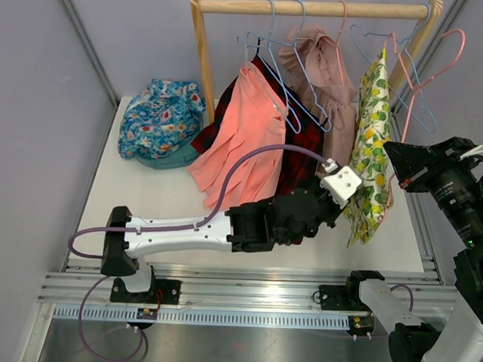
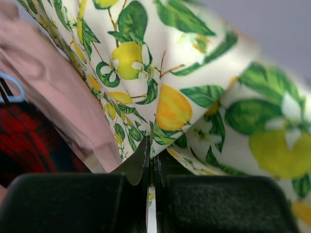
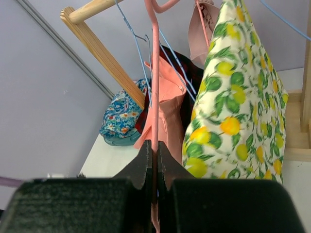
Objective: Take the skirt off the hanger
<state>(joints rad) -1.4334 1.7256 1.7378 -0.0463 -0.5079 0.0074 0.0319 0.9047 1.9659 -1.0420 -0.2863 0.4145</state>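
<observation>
The pink hanger is tilted at an angle in my fingers, so my right gripper will next carry it outward toward the bar [image 1: 378, 10], beside the dusty pink garment, and open.
The skirt [image 1: 370, 146], white with a lemon and leaf print, is on a pink hanger [image 1: 436, 69] held off the rail by my right gripper. My left gripper [image 1: 345, 207] reaches in from the left and is shut on the skirt's lower edge; in the left wrist view the fabric [image 2: 194, 97] is pinched between the closed jaws [image 2: 151, 155]. My right gripper [image 1: 396, 157] is just right of the skirt. It is shut on the pink hanger [image 3: 155, 73], whose wire runs down between the jaws [image 3: 154, 150], with the skirt [image 3: 238, 97] beside it.
A wooden rail [image 1: 311, 7] carries blue hangers [image 1: 273, 63], a salmon garment [image 1: 243, 133], a red plaid one [image 1: 302, 143] and a dusty pink one [image 1: 332, 81]. A blue floral heap [image 1: 160, 118] lies on the white table at the back left.
</observation>
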